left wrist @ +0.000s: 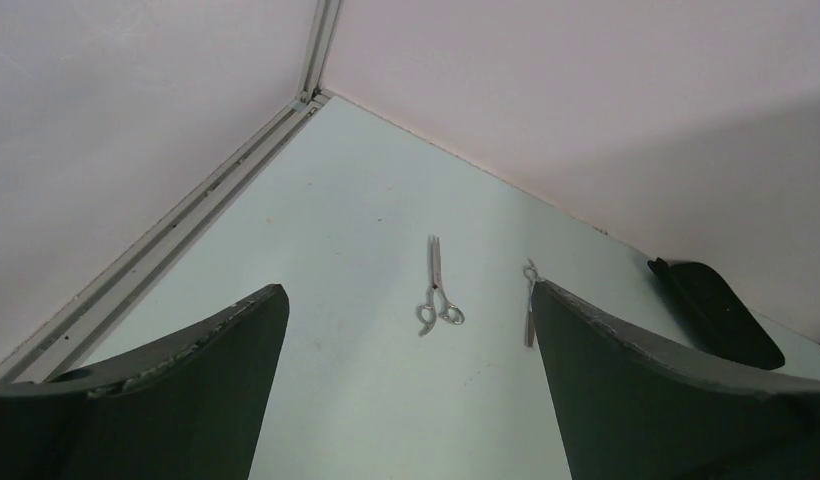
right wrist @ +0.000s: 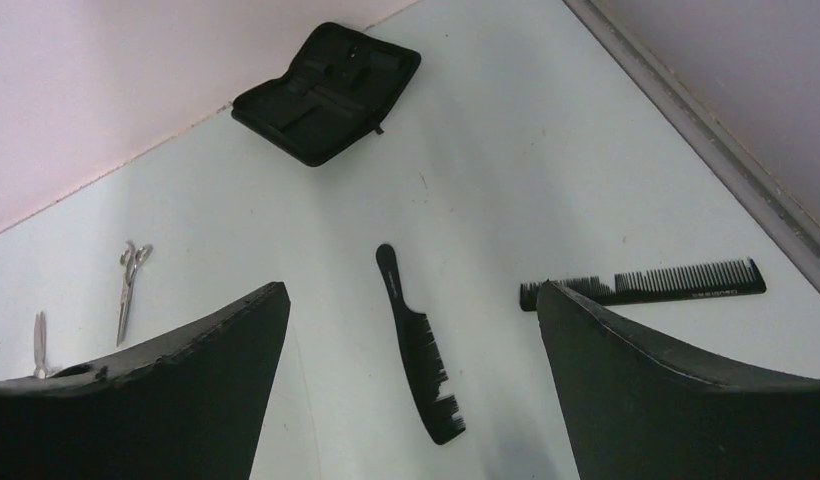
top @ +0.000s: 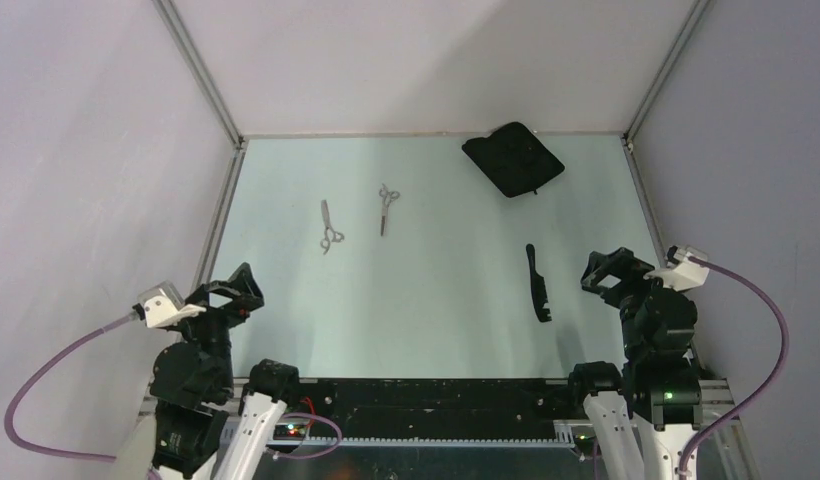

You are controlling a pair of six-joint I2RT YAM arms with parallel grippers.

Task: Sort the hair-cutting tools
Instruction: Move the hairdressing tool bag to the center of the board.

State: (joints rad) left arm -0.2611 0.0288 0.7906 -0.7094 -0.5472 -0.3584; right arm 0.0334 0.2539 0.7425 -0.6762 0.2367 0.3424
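I should reach outward and down with my right gripper and close it on the pouch's near edge (top: 523, 191) (right wrist: 352, 145), which lies there clear of the pouch's rear side.
Two silver scissors lie on the pale green table left of centre: one (top: 330, 228) nearer the left wall, the other (top: 387, 208) just right of it. Both show in the left wrist view (left wrist: 438, 290) (left wrist: 529, 300). A black handled comb (top: 536, 284) lies right of centre, and in the right wrist view (right wrist: 416, 345) it sits between my fingers' line of sight. A second, straight black comb (right wrist: 676, 280) shows only in that view, partly behind the right finger. My left gripper (top: 236, 290) (left wrist: 408, 288) and right gripper (top: 611, 270) (right wrist: 412, 286) are open, empty and held near the front edge.
A flat black zip pouch (top: 513, 158) lies open at the back right near the rear wall; it also shows in the right wrist view (right wrist: 326, 92) and the left wrist view (left wrist: 716, 310). White walls with metal rails (top: 218, 210) enclose the table on three sides.
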